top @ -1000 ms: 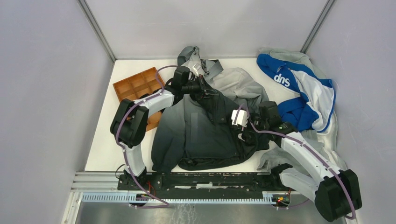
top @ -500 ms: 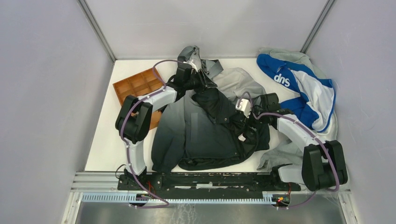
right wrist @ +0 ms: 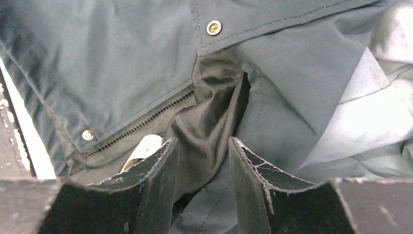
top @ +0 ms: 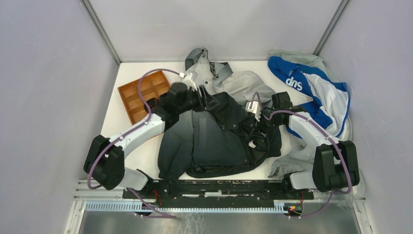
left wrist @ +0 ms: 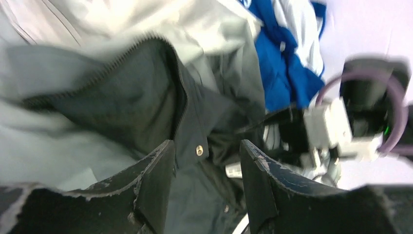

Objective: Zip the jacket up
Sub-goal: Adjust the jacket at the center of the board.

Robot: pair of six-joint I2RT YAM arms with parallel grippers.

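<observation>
The jacket's toothed edge is raised beside the brass snap. I will lower my left gripper back and to the right in the top view onto that edge's near end [top: 223,125] [left wrist: 176,148].
The jacket [top: 214,139] lies unzipped in the middle of the table, light grey at the hood and dark at the hem. My left gripper [top: 207,100] hovers over its upper front, jaws open. In the left wrist view the gripper [left wrist: 207,163] frames a dark placket with a brass snap [left wrist: 199,150], and zipper teeth [left wrist: 97,80] run along a raised edge beyond. My right gripper [top: 254,117] is at the jacket's right front edge. In its own view the gripper [right wrist: 200,148] stands open astride a fold of black lining [right wrist: 214,107], beside zipper teeth [right wrist: 146,122].
A brown compartment tray [top: 141,92] sits at the back left, partly under the left arm. A blue-and-white garment [top: 311,90] lies at the back right, and light grey cloth [top: 297,158] spreads under the right arm. Grey walls close in on three sides.
My left gripper opened, let go of the jacket near the collar and drew back toward the near left. My right gripper slid slightly farther in and opened wider.
</observation>
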